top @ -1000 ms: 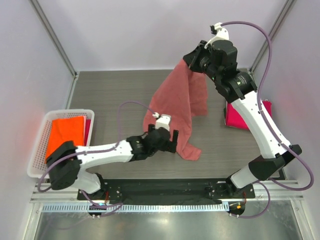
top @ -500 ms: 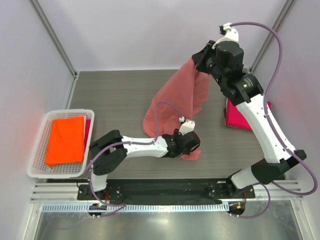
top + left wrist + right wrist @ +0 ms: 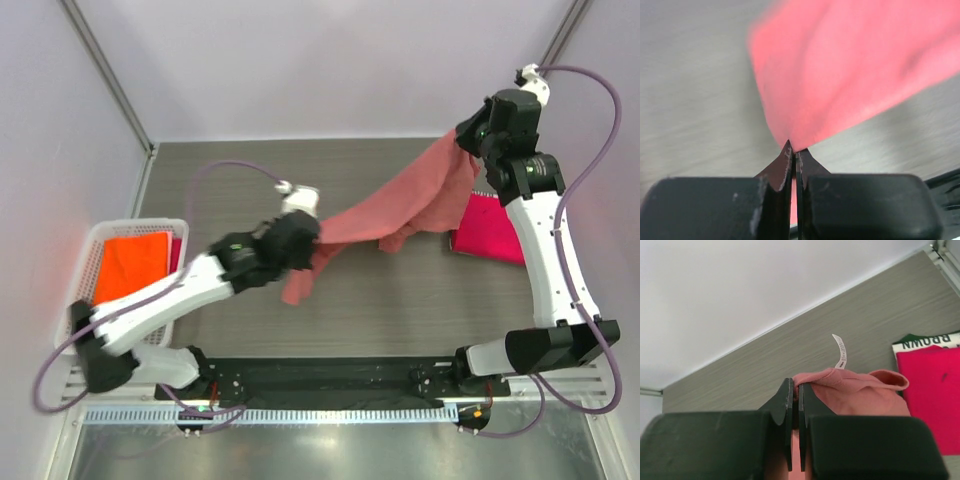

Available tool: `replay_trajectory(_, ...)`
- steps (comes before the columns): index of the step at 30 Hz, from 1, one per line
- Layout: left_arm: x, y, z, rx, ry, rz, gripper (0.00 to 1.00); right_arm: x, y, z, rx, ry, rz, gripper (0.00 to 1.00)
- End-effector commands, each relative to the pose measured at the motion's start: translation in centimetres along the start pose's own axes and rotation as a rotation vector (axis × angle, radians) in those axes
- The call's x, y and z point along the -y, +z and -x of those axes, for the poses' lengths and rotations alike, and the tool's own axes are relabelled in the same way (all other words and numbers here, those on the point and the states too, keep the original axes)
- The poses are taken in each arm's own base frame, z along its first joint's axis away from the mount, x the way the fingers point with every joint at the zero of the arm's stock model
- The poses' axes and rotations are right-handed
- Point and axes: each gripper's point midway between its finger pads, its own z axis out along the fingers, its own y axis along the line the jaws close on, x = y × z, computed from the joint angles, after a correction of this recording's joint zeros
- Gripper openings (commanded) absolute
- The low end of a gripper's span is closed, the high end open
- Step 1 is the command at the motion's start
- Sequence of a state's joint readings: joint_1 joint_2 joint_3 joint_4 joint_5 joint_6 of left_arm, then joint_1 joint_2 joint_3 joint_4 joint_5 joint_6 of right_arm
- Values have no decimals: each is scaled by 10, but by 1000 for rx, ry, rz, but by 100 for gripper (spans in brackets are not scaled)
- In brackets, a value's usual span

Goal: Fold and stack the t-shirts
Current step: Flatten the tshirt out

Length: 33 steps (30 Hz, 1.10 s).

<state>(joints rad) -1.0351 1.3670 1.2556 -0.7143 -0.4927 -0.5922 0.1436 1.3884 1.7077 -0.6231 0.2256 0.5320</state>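
Observation:
I will lift my right gripper and bring it back toward my base, then let go in the air so the hanging shirt drops onto the table (image 3: 430, 268) beside the magenta t-shirt, where bare wood leaves room for it.
A salmon-pink t-shirt (image 3: 400, 205) hangs stretched in the air between both arms. My left gripper (image 3: 312, 238) is shut on its lower left end (image 3: 840, 75), the cloth pinched between the fingertips (image 3: 787, 152). My right gripper (image 3: 468, 140) is raised at the back right and shut on the shirt's collar edge (image 3: 850, 390), where a white label (image 3: 840, 351) sticks up. A magenta t-shirt (image 3: 490, 228) lies folded on the table under the right arm, also seen in the right wrist view (image 3: 932, 390). A bright orange t-shirt (image 3: 130, 265) lies folded in the basket.
A white lattice basket (image 3: 92, 240) stands at the table's left edge. The grey wood-grain table (image 3: 220, 180) is walled by pale panels with metal posts at the back corners. A black base rail (image 3: 320, 380) runs along the near edge.
My left gripper closed on the salmon-pink shirt's lower corner and pulled it up and to the left. The right gripper carried its end to the right, so the shirt now spans between them.

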Motion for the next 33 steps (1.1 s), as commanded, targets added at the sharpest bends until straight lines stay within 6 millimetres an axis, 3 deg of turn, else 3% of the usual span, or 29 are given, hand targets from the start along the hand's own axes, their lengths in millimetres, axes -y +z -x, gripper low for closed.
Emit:
replay_trajectory(1,-83,-77,33,63,17,109,0,-7,-14,21,48,65,72,1)
replay_trajectory(3,-114,-113,51,139,-45,139,0,-10,-29,25,56,65,102,1)
replay_trajectory(5,-123,-135,52,156,-55,130,0,-12,-54,28,70,67,142,1)
replay_trajectory(7,-117,-158,53,172,-73,33,0,-13,-76,28,75,68,183,1)
replay_trajectory(8,-117,-165,50,168,-80,12,0,-13,-99,31,99,68,212,1)
replay_trajectory(12,-127,-184,49,222,-102,-5,0,-12,-139,30,102,54,265,1)
replay_trajectory(14,-142,-190,55,254,-111,66,0,-19,-151,36,99,42,301,1)
replay_trajectory(16,-143,-188,62,264,-85,85,0,-18,-146,38,95,34,280,1)
replay_trajectory(18,-138,-173,69,235,-49,116,0,-20,-136,38,81,29,271,1)
replay_trajectory(19,-138,-162,71,208,-43,137,0,-19,-117,30,43,25,248,1)
replay_trajectory(21,-123,-120,61,77,-11,118,0,-23,-94,9,-40,23,261,1)
replay_trajectory(22,-134,-102,64,54,-49,144,0,-22,-73,-5,-92,22,247,1)
replay_trajectory(23,-126,-85,58,2,-72,83,0,-19,-58,-29,-159,32,245,1)
replay_trajectory(24,-128,-57,42,-85,-91,81,0,-20,-45,-36,-171,36,253,4)
replay_trajectory(25,-145,-41,46,-88,-172,96,0,-15,-25,-56,-226,39,232,38)
replay_trajectory(26,-149,-27,40,-126,-219,81,2,-9,-14,-75,-274,36,220,60)
replay_trajectory(28,-166,2,25,-213,-332,97,39,-2,0,-98,-335,32,205,74)
replay_trajectory(30,-173,24,13,-280,-387,116,96,8,0,-119,-364,27,197,75)
replay_trajectory(33,-173,26,11,-300,-444,98,99,33,-13,-150,-381,21,167,70)
